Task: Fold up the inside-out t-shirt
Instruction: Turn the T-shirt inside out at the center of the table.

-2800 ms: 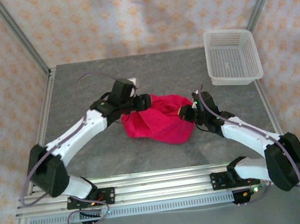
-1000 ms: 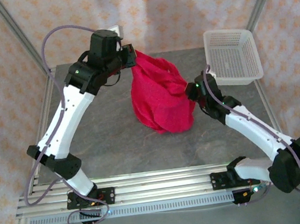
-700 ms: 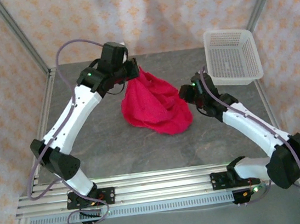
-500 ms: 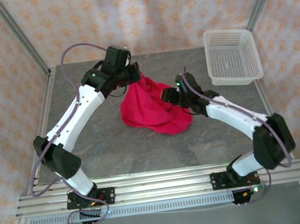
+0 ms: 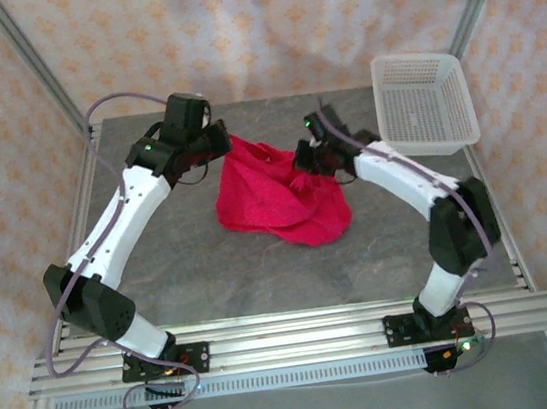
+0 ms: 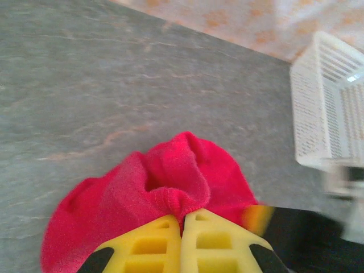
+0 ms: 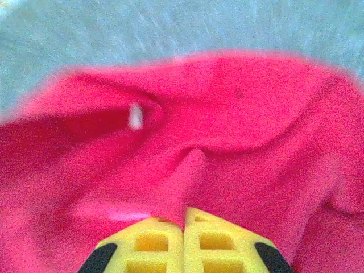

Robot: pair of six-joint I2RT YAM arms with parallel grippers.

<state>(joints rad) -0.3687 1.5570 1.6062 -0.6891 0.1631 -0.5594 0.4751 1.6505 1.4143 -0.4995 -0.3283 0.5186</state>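
Note:
The bunched heap lies below the left gripper and nearer the base, so the left gripper should move back and down to release the t-shirt's hemmed fold at the heap's left edge (image 5: 277, 192).
The inside-out t-shirt (image 5: 273, 199) is a crimson-red bunched heap in the middle of the grey table, its top pulled up between both arms. My left gripper (image 5: 227, 145) pinches its upper left corner; in the left wrist view the yellow jaws (image 6: 182, 219) are shut on a hemmed fold of the t-shirt (image 6: 165, 187). On the upper right side my right gripper (image 5: 301, 166) is shut on a raised pleat of the red cloth (image 7: 190, 165), its yellow tips (image 7: 183, 219) pressed together. A small white tag (image 7: 135, 116) shows on the fabric.
A white mesh basket (image 5: 424, 102) stands at the table's back right corner and appears as the basket (image 6: 324, 102) at the right of the left wrist view. Bare grey tabletop (image 5: 263, 276) lies in front of the shirt. Metal frame posts rise at the back corners.
The left arm lifted the shirt's top up. The right arm swung left and back to the shirt's top, opened, then shut on a fold.

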